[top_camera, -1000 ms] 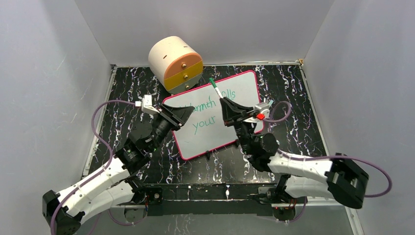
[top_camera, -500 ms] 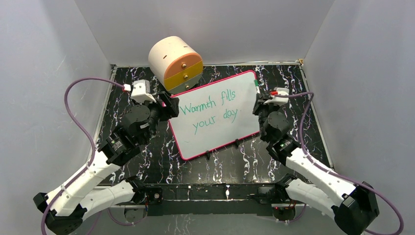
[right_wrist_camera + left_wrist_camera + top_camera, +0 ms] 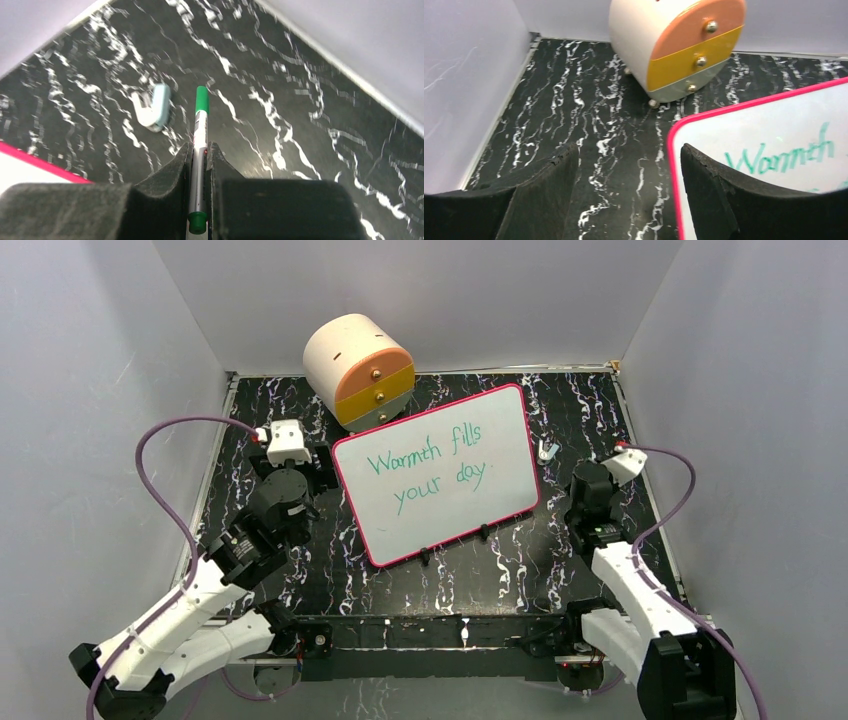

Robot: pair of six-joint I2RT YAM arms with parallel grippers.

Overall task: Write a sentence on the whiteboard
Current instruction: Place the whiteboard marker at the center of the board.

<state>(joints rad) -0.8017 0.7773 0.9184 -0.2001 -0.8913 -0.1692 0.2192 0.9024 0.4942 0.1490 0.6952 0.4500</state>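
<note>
Both lines are already written on the whiteboard. My right gripper should next go down toward the clear black tabletop beside the whiteboard and let go of the green marker there.
The whiteboard stands propped up mid-table, red-pink rim, black clips on its near edge. The sentence reads "Warmth fills your day" in green, in two lines. My left gripper is open and empty at the board's left edge; in the left wrist view its right finger stands over the board's corner beside "Warmth". My right gripper is right of the board, shut on a green marker with both its ends in view; the board's rim shows at lower left.
A round cream drawer unit with orange and yellow fronts stands behind the board's far left corner, and shows in the left wrist view. A small pale clip lies on the black marbled table right of the board, ahead of the marker. Grey walls enclose the table.
Both arms have drawn back from over the board to its sides. The right gripper carried the marker off to the right. The whole sentence, with "day", now shows uncovered.
</note>
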